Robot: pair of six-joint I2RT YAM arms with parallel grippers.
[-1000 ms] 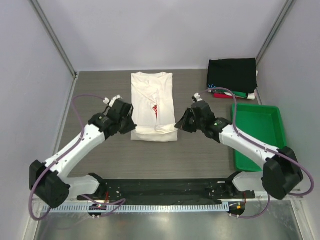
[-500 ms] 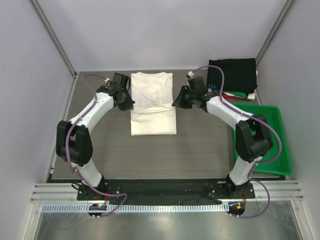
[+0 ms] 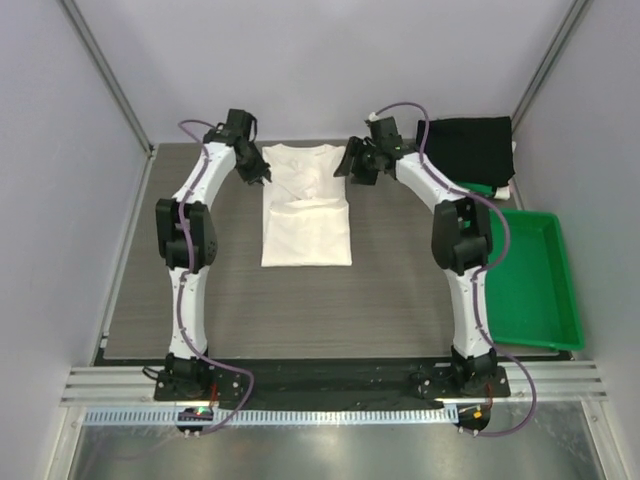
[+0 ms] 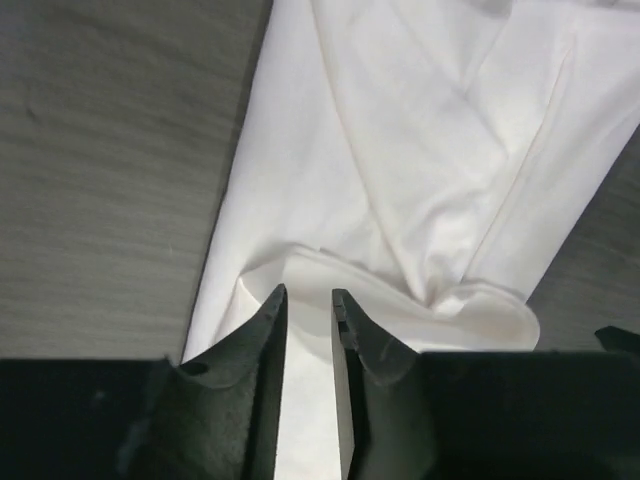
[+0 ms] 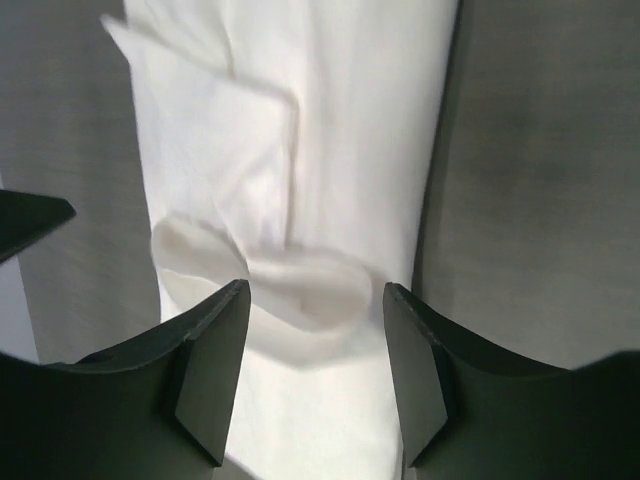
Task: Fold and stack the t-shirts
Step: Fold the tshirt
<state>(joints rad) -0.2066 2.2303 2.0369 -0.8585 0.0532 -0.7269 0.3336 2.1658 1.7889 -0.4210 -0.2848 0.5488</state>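
The shirt's near edge lies flat and both its corners are free, so I should move my left gripper back along the shirt's side and down onto that side's near corner (image 3: 265, 263).
A white t-shirt (image 3: 305, 235) lies lengthwise at the middle back of the table, its near part doubled over toward the collar. The loose folded edge rests in soft rolls across the upper half (image 4: 400, 150) (image 5: 350, 120). My left gripper (image 3: 265, 175) (image 4: 308, 295) hovers at the shirt's left edge, jaws a narrow gap apart with nothing pinched. My right gripper (image 3: 348, 165) (image 5: 316, 290) stands wide open over the right edge, with the rolled cloth lying free beneath it. A folded black t-shirt (image 3: 465, 148) sits at the back right on top of other folded cloth.
A green plastic tray (image 3: 530, 285) lies along the right side of the table, just below the black shirt's pile. Both arms stretch far back, on either side of the white shirt. Grey walls close in the back and sides.
Both grippers carried the shirt's near hem toward the collar, shortening the shirt by about a third. They have now opened and let the cloth drop, the right wider than the left.
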